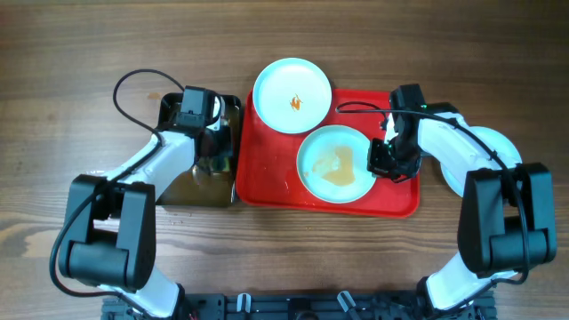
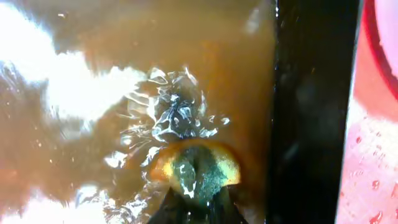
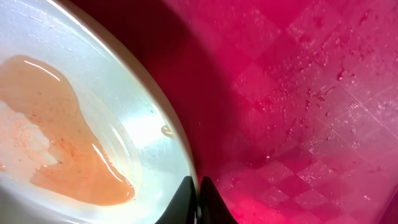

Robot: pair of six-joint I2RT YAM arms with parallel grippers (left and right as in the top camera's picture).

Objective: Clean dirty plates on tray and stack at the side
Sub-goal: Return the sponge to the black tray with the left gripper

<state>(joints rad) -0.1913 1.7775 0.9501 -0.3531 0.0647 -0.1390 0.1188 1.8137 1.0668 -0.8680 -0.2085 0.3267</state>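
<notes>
The third plate [image 1: 499, 148] lies beside the tray [image 1: 267, 182], so next my right gripper will lift and tip its plate, move right in the overhead view and release it down there.
The red tray [image 1: 267, 182] holds two plates. One plate [image 1: 292, 93] with an orange smear sits at its far left corner. A second plate [image 1: 336, 163] in the middle holds a pool of brownish water. My right gripper [image 1: 384, 162] is shut on this plate's right rim; the right wrist view shows the fingers [image 3: 198, 194] pinching the rim of the plate [image 3: 93, 124] above the tray [image 3: 298, 93]. A third plate [image 1: 494, 149] lies on the table right of the tray, partly hidden by my right arm. My left gripper [image 1: 215, 153] is down in the black tub, shut on a yellow-green sponge [image 2: 196, 169] under the water, fingers [image 2: 194, 208].
The black tub [image 1: 197, 191] of brownish water stands against the tray's left edge; its dark wall [image 2: 311, 112] and the tray [image 2: 373, 162] beyond it show in the left wrist view. Bare wooden table lies all around.
</notes>
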